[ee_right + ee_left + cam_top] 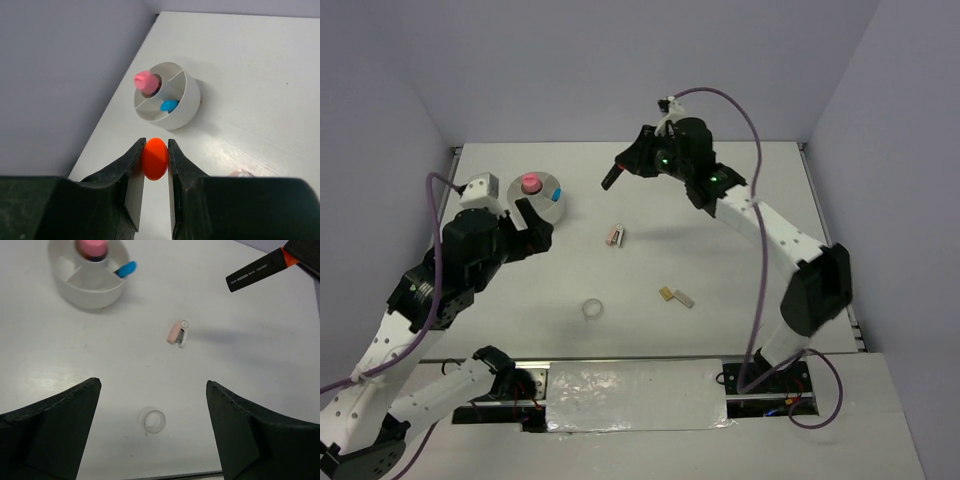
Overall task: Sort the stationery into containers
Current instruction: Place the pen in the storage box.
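Note:
The dish section holding a blue-capped marker (pixel 553 196) (pixel 169 105) is below my right gripper and to its left in the top view. I will carry my marker over it, lower it and let it go.
My right gripper (pixel 620 168) is shut on the black marker with the orange cap (pixel 155 158), held in the air to the right of the round divided dish (pixel 552 203). The marker also shows in the left wrist view (pixel 260 271). The dish (pixel 186 100) holds a pink cylinder (pixel 146 80) and a blue-capped marker (pixel 169 105). My left gripper (pixel 533 225) is open and empty, just in front of the dish. A clear tape ring (pixel 153 420) lies on the table between its fingers' line of sight. A pink and grey piece (pixel 615 236) lies mid-table.
Tan and grey blocks (pixel 676 295) lie right of the tape ring (pixel 592 309). Lavender walls close the table at the back and both sides. A foil-covered strip (pixel 635 395) runs along the near edge between the arm bases.

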### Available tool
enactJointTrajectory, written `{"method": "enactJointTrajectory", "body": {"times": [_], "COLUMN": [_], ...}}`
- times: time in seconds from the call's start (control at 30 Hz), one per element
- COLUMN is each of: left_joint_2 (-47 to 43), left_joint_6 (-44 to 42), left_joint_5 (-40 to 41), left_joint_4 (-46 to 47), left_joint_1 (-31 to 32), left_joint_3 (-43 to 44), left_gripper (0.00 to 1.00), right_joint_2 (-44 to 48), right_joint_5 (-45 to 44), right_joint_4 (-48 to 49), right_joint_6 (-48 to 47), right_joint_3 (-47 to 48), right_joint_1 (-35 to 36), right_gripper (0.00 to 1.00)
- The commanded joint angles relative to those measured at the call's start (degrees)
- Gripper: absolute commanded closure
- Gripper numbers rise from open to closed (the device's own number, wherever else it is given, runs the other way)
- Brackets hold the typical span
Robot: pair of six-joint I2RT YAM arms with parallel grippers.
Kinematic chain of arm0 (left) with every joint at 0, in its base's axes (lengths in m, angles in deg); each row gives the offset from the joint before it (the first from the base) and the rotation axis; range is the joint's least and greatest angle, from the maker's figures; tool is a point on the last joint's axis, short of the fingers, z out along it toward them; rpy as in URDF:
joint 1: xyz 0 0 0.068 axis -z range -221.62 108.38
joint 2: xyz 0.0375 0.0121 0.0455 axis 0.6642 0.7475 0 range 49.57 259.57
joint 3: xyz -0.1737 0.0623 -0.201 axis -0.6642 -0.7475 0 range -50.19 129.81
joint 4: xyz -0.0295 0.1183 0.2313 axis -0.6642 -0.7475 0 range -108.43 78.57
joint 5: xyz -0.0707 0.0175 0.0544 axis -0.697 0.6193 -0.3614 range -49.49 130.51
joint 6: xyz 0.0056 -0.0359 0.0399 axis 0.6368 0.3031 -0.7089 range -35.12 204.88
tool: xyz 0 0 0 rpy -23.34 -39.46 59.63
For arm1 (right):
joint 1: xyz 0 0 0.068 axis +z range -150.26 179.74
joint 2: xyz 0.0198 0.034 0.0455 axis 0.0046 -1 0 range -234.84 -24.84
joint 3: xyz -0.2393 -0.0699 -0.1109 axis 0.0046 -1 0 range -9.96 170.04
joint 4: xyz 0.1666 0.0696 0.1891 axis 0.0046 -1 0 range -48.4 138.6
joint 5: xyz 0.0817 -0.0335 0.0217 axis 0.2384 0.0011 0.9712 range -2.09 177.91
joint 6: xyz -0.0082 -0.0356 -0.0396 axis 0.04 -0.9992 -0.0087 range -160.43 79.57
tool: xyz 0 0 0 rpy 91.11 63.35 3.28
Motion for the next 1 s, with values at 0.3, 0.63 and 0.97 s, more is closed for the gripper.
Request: {"method": "enactJointTrajectory", "body": {"times": [0.3, 0.63, 0.97], "left_joint_2": [1.7, 2.9, 4.7], "left_joint_6": [7.0, 9.3, 7.1], "left_joint_5": [10.3, 8.1, 6.9], "left_joint_4": [-15.0, -16.9, -14.2], "left_joint_1": [0.0, -0.1, -0.1], "left_joint_3": [0.6, -1.7, -1.0], "left_gripper": [0.01, 0.01, 0.01], "right_joint_2": [-30.0, -46.4, -50.7], "right_joint_5": [-12.3, -7.8, -8.7], "right_joint_4": [-4.2, -8.2, -5.3], "right_joint_6": [4.4, 3.5, 3.7], "right_joint_3": [34.4, 50.3, 52.8], "right_joint_1": [6.5, 8.2, 9.2], "right_gripper": [1.0, 1.0, 0.99]}}
